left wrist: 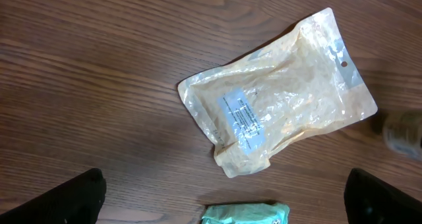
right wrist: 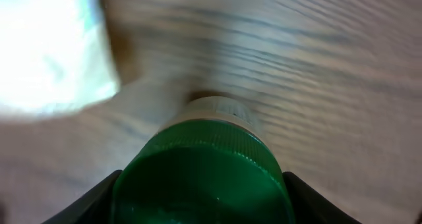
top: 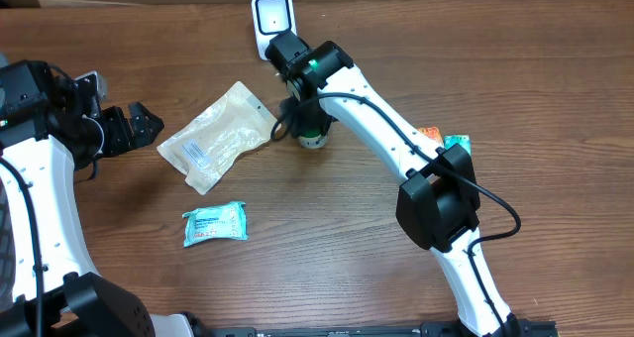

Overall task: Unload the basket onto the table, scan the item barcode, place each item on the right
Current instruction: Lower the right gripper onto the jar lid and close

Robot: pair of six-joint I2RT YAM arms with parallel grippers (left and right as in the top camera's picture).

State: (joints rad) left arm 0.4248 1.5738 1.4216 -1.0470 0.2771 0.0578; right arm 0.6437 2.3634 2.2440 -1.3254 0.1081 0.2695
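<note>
The bare wood (top: 316, 148) (right wrist: 206, 95) beside the clear pouch is below my right gripper, so next the gripper will go down, set the bottle there and let it go.
A small bottle with a green cap (top: 313, 137) stands on the wooden table in front of the white scanner (top: 272, 20). My right gripper (top: 305, 111) comes down on it from above. In the right wrist view the green cap (right wrist: 204, 171) fills the space between both black fingers (right wrist: 99, 201), which press its sides: the right gripper (right wrist: 204, 201) is shut on the bottle. My left gripper (top: 139, 127) hovers wide open at the left, with nothing in it. In the left wrist view the left gripper (left wrist: 224, 196) hangs above a clear pouch (left wrist: 277, 112).
The clear pouch with a white label (top: 218, 137) lies left of the bottle. A teal packet (top: 215, 223) lies nearer the front, its edge (left wrist: 245, 214) also in the left wrist view. Orange and teal packets (top: 443, 137) sit beside the right arm.
</note>
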